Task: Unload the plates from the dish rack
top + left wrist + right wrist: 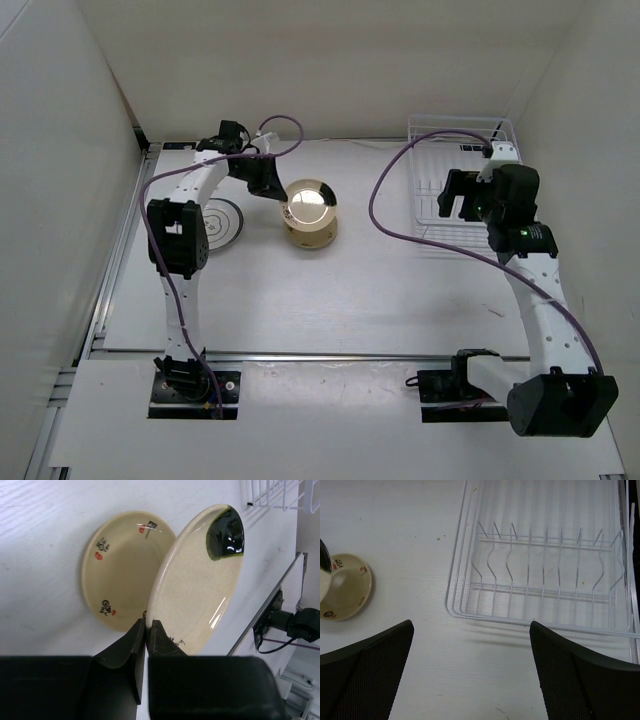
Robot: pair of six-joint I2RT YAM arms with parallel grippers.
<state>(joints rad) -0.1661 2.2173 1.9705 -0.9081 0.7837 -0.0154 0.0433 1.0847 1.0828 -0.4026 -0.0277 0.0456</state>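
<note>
I will next move my left gripper down and lower the beige plate onto the cream plate.
My left gripper (148,622) is shut on the rim of the beige plate with a dark patch (200,580) and holds it tilted just above a cream plate with small red and black marks (117,565) that lies on the table. In the top view the gripper (281,196) holds that plate (310,204) over the cream one (312,238). A white plate with dark rings (224,222) lies left of them, partly behind the left arm. The white wire dish rack (545,565) holds no plates. My right gripper (472,675) is open and empty at the rack's near edge (458,205).
The rack (440,150) stands in the far right corner against the walls. White walls close in the table on the left, back and right. A purple cable (385,190) loops over the table between the plates and the rack.
</note>
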